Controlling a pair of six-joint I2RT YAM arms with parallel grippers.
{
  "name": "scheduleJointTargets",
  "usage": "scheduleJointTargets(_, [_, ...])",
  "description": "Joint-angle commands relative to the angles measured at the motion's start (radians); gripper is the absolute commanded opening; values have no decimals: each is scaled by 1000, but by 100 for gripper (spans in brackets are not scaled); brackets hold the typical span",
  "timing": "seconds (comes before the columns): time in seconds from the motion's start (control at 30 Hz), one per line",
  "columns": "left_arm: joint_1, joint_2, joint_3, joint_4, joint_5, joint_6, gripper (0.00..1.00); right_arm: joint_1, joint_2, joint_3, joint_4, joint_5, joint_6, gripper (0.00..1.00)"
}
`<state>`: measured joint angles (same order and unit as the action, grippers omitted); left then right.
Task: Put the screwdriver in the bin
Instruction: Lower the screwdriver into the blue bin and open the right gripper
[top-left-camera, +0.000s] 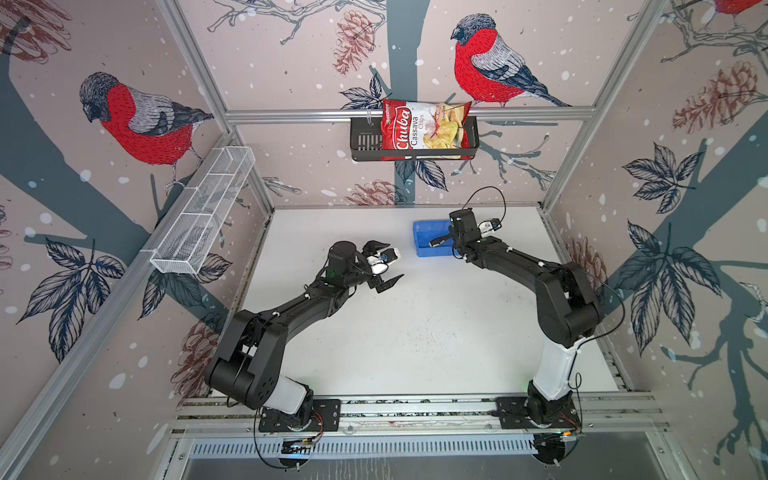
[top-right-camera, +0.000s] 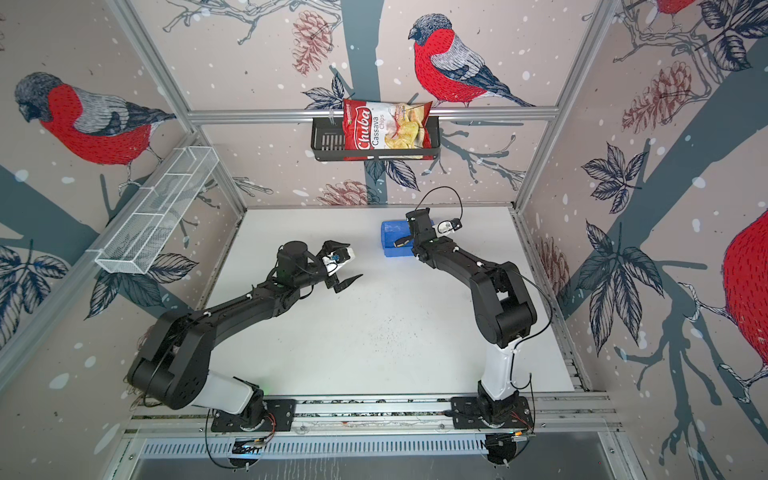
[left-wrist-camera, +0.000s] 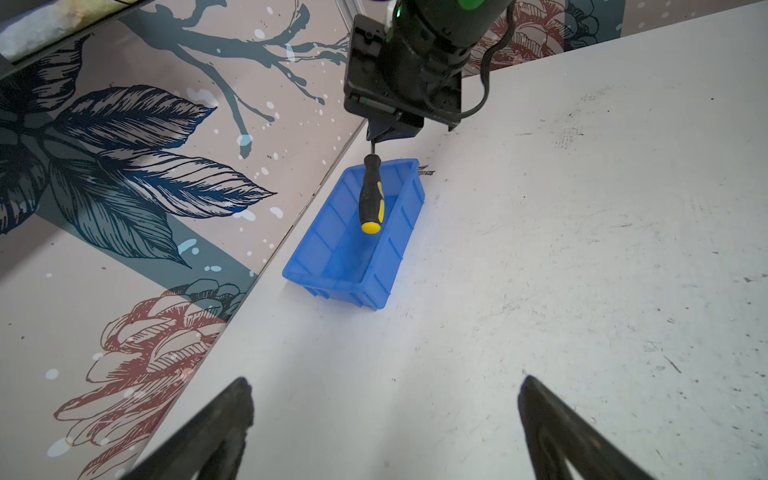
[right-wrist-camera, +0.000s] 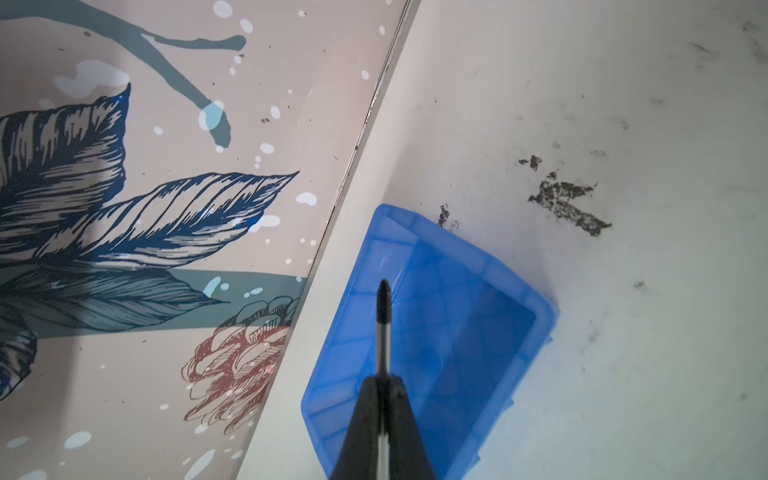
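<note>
The screwdriver's handle still hangs above the bin's bottom, so my right gripper will next lower the screwdriver's stem toward that bottom below the gripper and let go.
My right gripper is shut on the thin metal shaft of the screwdriver. The black-and-yellow handle hangs tilted over the open blue bin, above its floor. In the right wrist view the shaft's dark tip pokes out past the jaws, over the bin. The bin stands on the white table near the back wall. My left gripper is open and holds nothing, left of the bin and apart from it.
A black slotted basket on the back wall holds a red chips bag. A long white wire basket hangs on the left wall. The white table is scuffed with dark marks beside the bin.
</note>
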<state>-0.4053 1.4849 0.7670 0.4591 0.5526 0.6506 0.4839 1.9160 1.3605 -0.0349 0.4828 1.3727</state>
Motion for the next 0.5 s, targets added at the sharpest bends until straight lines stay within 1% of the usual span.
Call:
scheduleJointTargets(0.0, [-10, 0, 1, 37, 8, -16, 98, -7, 50, 49, -35, 54, 34, 0])
scheduleJointTargets(0.1, [-22, -1, -10, 35, 10, -16, 98, -15, 104, 112, -62, 52, 36, 0])
scheduleJointTargets(0.23, [-33, -3, -25, 35, 10, -18, 98, -16, 170, 183, -94, 16, 51, 0])
scheduleJointTargets(0.37, [-36, -13, -28, 21, 55, -17, 98, -10, 221, 205, -96, -26, 95, 0])
scheduleJointTargets(0.47, [-41, -24, -33, 27, 57, -18, 98, -4, 259, 234, -115, -36, 108, 0])
